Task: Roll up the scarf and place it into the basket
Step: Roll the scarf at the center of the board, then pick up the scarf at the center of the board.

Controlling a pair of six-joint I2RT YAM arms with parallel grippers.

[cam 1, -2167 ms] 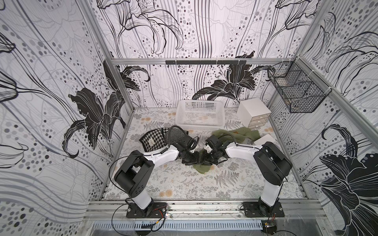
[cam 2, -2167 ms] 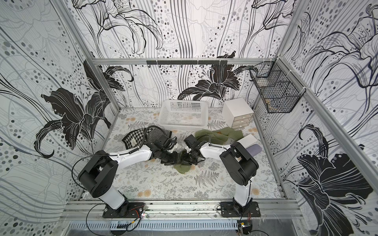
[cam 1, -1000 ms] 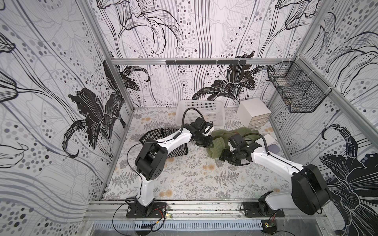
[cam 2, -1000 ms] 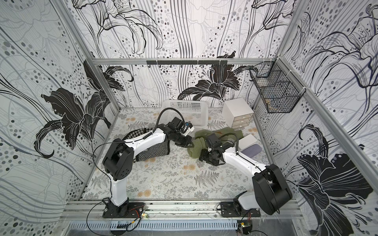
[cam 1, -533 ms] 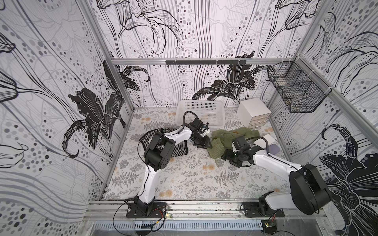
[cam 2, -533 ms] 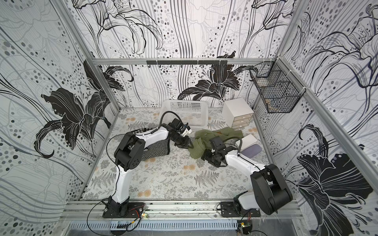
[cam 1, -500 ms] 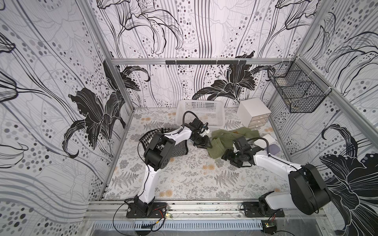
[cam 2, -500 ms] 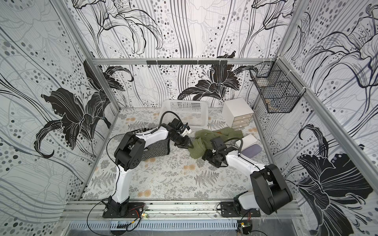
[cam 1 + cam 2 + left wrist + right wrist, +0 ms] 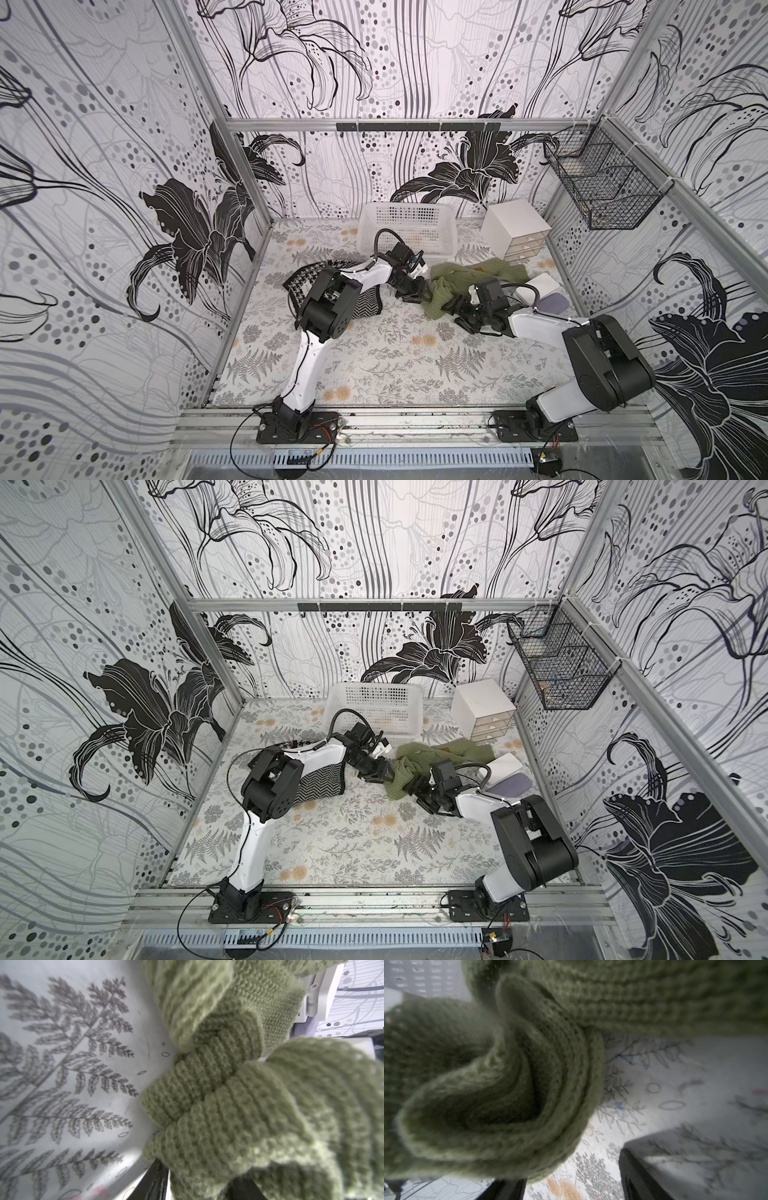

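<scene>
My right gripper moves outward onto the roll's near folds next, just outward of its open fingers, because one finger still stands over bare tabletop.
The green knitted scarf [image 9: 478,274] [image 9: 444,750] lies crumpled on the floral table, in front of the white perforated basket [image 9: 409,208] [image 9: 376,686]. Its near end is bunched into a loose roll [image 9: 500,1093] between my two grippers. My left gripper [image 9: 417,291] [image 9: 380,773] is at the roll's left side. In the left wrist view its jaws [image 9: 199,1169] stand apart with a scarf fold [image 9: 207,1088] bulging between them. My right gripper [image 9: 459,309] [image 9: 417,789] is at the roll's right side. It is open [image 9: 566,1165], with the roll resting over one finger [image 9: 504,1188].
A black-and-white herringbone cloth [image 9: 365,297] lies under the left arm. A white drawer box [image 9: 515,226] stands beside the basket, and a black wire basket [image 9: 602,187] hangs on the right wall. A white box [image 9: 540,284] and a grey pad [image 9: 555,301] lie behind the right arm.
Both grippers stayed at the scarf's end near the table's middle. Then the right gripper's jaws parted and it shifted slightly right.
</scene>
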